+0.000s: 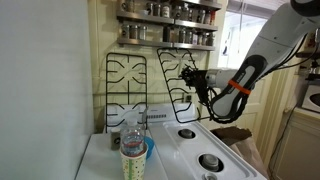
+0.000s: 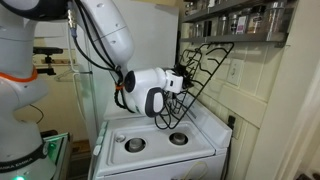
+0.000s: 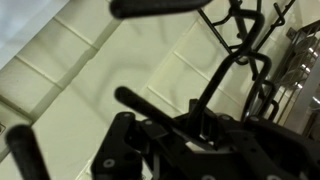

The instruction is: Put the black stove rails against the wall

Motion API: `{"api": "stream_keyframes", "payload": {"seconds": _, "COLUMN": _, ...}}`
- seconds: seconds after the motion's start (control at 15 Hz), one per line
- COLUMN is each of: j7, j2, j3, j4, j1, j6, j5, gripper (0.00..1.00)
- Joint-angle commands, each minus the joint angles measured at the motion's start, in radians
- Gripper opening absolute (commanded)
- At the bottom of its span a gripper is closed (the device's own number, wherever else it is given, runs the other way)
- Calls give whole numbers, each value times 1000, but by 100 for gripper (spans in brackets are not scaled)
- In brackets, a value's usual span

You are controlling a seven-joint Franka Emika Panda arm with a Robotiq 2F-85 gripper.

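Observation:
My gripper should next guide the held stove rail, which is at an angle, down and toward the cream-yellow wall (image 1: pixel 176 91) (image 3: pixel 188 70), straighten it beside the other rail, then release it.
Two black stove rails stand upright at the back of the white stovetop (image 1: pixel 190 150). One rail (image 1: pixel 127 78) leans against the cream-yellow wall (image 1: pixel 100 30). The other rail (image 1: pixel 180 85) is held upright by my gripper (image 1: pixel 200 84), which is shut on one of its bars and keeps it close to the wall. In an exterior view the rails (image 2: pixel 200 62) tilt toward the wall (image 2: pixel 250 90) with my gripper (image 2: pixel 180 82) on them. In the wrist view a thin black bar (image 3: pixel 215 85) runs between the jaws (image 3: pixel 205 128), with the panelled wall (image 3: pixel 90 70) behind.
A spice rack with several jars (image 1: pixel 168 22) hangs on the wall above the rails. A plastic bottle (image 1: pixel 131 133) in a patterned cup and a blue bowl (image 1: pixel 135 160) stand at the stove's near corner. Burners (image 2: pixel 135 145) lie on the stovetop.

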Motion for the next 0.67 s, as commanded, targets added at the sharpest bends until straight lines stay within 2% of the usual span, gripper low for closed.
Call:
{"api": "stream_keyframes", "payload": {"seconds": 0.0, "j7": 32, "j2": 53, "j3": 87, "j4": 46, "j1": -93, "j6": 35, "j5": -27, "gripper": 0}}
{"api": "stream_keyframes", "payload": {"seconds": 0.6, "j7": 23, "j2": 138, "j3": 83, "j4": 47, "j1": -104, "j6": 32, "j5": 5, "gripper": 0}}
